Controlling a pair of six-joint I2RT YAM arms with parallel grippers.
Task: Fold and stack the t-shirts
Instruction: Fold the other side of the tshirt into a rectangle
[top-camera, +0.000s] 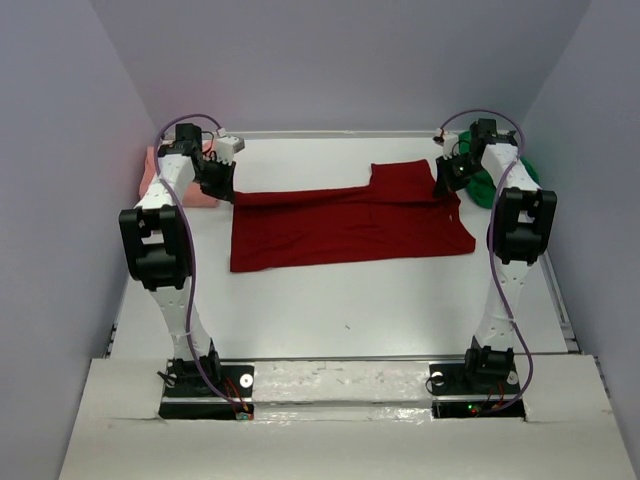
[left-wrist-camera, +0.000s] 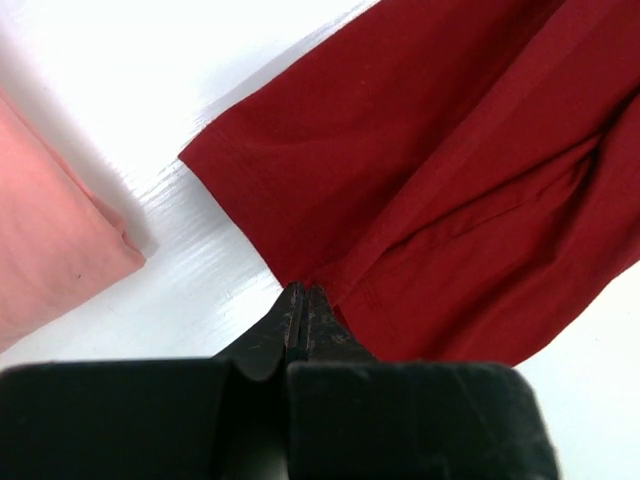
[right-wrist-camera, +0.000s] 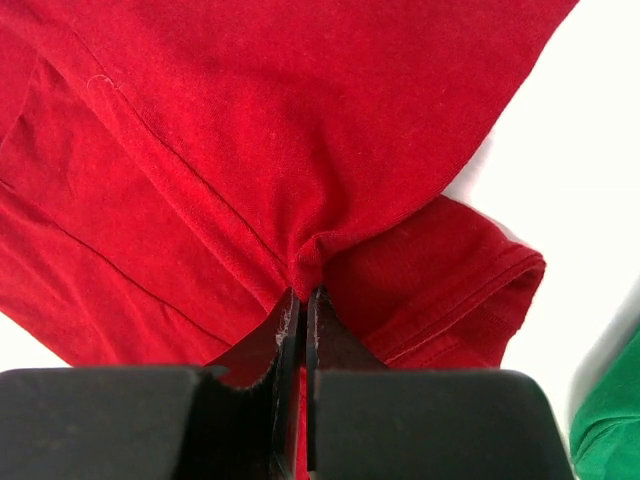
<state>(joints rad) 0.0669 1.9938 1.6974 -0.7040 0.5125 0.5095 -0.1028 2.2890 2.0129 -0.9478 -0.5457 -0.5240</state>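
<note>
I should next move my right gripper gently a little down and back onto the puckered cloth and let go, because the red cloth it holds is already close above the rest of the t-shirt.
The dark red t-shirt (top-camera: 350, 225) lies spread across the middle of the white table (top-camera: 350, 320), with one sleeve sticking out toward the back. At the shirt's back left corner, my left gripper (top-camera: 218, 180) is shut on the hem; in the left wrist view the red cloth (left-wrist-camera: 420, 150) runs right into the shut tips (left-wrist-camera: 301, 290). My right gripper (top-camera: 447, 178) is shut on the back right part. In the right wrist view the cloth (right-wrist-camera: 250, 130) puckers at its tips (right-wrist-camera: 303, 292). The salmon-pink t-shirt (top-camera: 158, 172) lies folded at the back left. The bright green t-shirt (top-camera: 528, 172) lies at the back right.
Grey walls close in the table on the left, back and right. The pink shirt (left-wrist-camera: 50, 230) sits just left of my left gripper. The green shirt (right-wrist-camera: 610, 420) sits just right of my right gripper. Both arm bases stand at the near edge.
</note>
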